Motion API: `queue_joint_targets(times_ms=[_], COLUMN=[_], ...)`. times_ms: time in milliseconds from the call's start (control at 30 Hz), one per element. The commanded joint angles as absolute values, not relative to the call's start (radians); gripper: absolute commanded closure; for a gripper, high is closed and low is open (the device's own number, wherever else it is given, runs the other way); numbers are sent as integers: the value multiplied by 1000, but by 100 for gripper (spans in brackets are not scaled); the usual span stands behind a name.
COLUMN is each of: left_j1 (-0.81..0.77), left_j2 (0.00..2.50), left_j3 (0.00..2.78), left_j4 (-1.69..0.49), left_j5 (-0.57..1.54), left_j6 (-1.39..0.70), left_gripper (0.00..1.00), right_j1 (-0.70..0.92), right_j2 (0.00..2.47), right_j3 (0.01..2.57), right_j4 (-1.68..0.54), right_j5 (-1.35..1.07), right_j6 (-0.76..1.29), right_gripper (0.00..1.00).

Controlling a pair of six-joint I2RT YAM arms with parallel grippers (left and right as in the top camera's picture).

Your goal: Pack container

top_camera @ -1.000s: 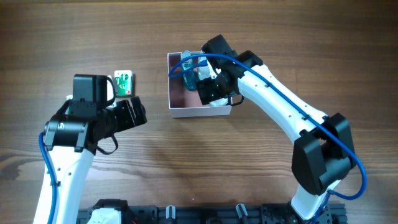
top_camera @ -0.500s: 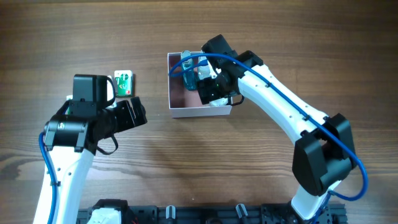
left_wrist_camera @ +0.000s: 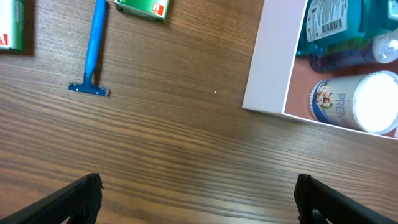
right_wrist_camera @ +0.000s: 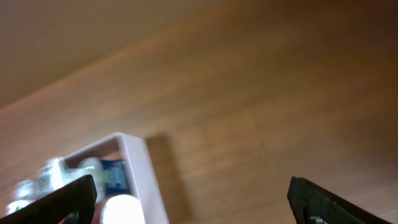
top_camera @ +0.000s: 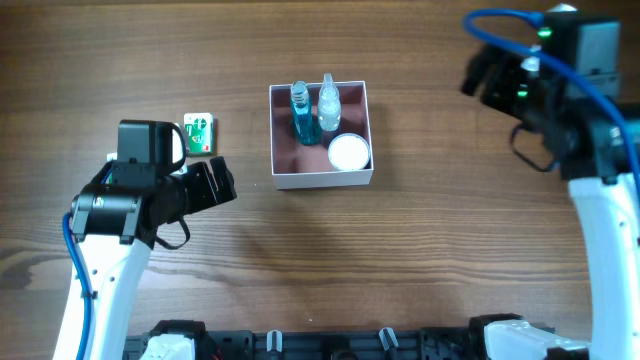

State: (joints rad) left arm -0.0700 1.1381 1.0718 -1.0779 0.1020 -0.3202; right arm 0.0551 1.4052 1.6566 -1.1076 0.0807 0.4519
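Note:
My left gripper needs to move outward and down and close across the green packet's middle (top_camera: pixel 199 132) (left_wrist_camera: pixel 144 6), because the packet is farther out and lower than the gripper's open fingers.
The container (top_camera: pixel 320 181), a shallow white box with a dusty-pink inside, sits at the table's middle. In it are a blue bottle (top_camera: pixel 303 118), a clear bottle (top_camera: pixel 328 103) and a white round jar (top_camera: pixel 348 152). My right gripper (top_camera: pixel 480 75) is open and empty, raised far to the container's right; its blurred wrist view (right_wrist_camera: pixel 193 193) shows the container (right_wrist_camera: pixel 146 180) at the lower left. My left gripper (top_camera: pixel 222 182) is open and empty, left of the container; in its wrist view (left_wrist_camera: pixel 199 186) the container wall (left_wrist_camera: pixel 267 62) and jar (left_wrist_camera: pixel 354 102) are at the upper right.
A green packet (top_camera: pixel 200 135) lies left of the container, beside my left arm. The left wrist view shows a blue razor (left_wrist_camera: pixel 93 50), the green packet (left_wrist_camera: pixel 142 7) and another packet (left_wrist_camera: pixel 9 25) at the top left edge.
My right arm has pulled out of the container and swung up to the far right. The white jar now lies uncovered in the container. The left arm has not moved.

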Motion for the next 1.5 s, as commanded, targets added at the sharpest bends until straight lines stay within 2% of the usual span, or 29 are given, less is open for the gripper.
queue_joint_targets(times_ms=[0,200,333,533,733,1133,1467], left_j1=[-63,6,63,79,81,81,80], left_j2=[1223,1465,1653,1888,2083,2214,2260], left_j3=[1201,1507,1667,1706,1706,1706,1706], left_j4=[-1090,-1116,-1105,-1065,-1061,-1039,-1013], left_j5=[42,32,29,-55,-43,-38,-39], left_j6=[-352,-318,-265,-151,-54,103,107], left_gripper=[1,0,0,0,0,0,0], right_j1=[-39,-59,-59,-59,-59,-59,-59], right_j2=[1483,1546,1595,1631,1633,1633,1633], right_j3=[1587,1529,1529,1529,1529,1529,1529], right_j4=[-1141,-1149,-1166,-1165,-1163,-1160,-1160], right_j5=[-28,-27,-28,-47,-47,-47,-47], right_j6=[439,336,340,340,339,339,339], right_gripper=[0,0,0,0,0,0,0])
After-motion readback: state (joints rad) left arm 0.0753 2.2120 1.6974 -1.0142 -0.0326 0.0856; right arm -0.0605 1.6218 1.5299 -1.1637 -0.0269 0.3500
